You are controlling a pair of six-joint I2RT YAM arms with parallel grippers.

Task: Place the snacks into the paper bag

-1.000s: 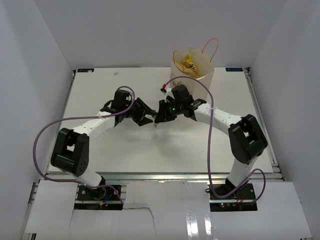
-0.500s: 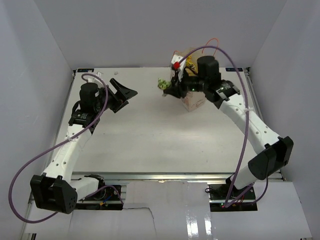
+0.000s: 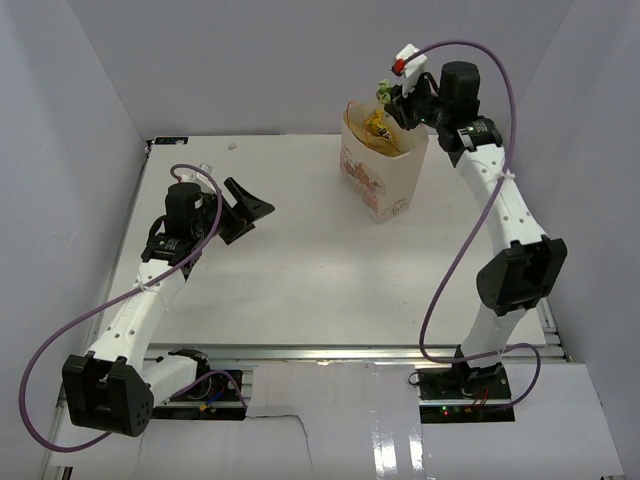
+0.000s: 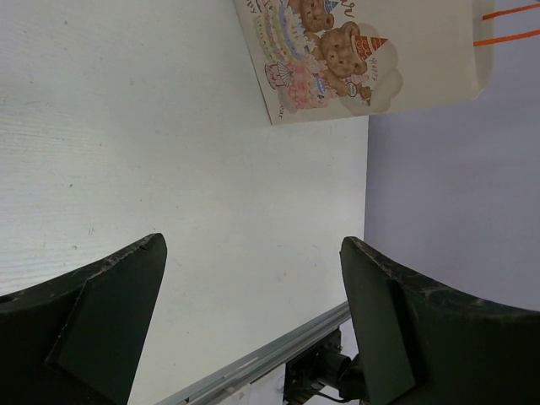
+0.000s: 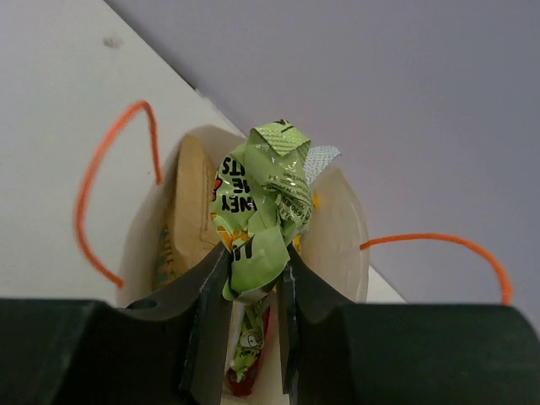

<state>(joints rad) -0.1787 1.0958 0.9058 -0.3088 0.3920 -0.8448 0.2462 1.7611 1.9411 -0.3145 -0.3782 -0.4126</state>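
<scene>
The paper bag's opening (image 5: 255,325) is directly below my right gripper. I need to lower the gripper into it and let go of the light-green packet (image 5: 263,207) where the tan-brown pouch leaves room.
The paper bag (image 3: 388,178) stands upright at the back right of the table, its orange handles (image 5: 94,199) spread apart. My right gripper (image 3: 390,97) hovers just over the bag's mouth, shut on a crumpled light-green packet (image 5: 263,207). Below it, inside the bag (image 5: 344,238), lie a tan-brown pouch (image 5: 191,211) and a yellow packet (image 3: 378,128). My left gripper (image 3: 251,204) is far off at the left, open and holding nothing. In the left wrist view its fingers (image 4: 101,295) frame bare table, with the bag's printed side (image 4: 337,51) beyond.
White walls close in the table (image 3: 300,270) on three sides, and the back wall stands right behind the bag. A metal rail (image 4: 261,361) runs along the table's edge. The right arm's purple cable (image 3: 470,50) arcs above the bag.
The right gripper has carried the green packet from the middle of the table up over the bag's mouth. The left gripper has let go, opened wide and drawn back to the left.
</scene>
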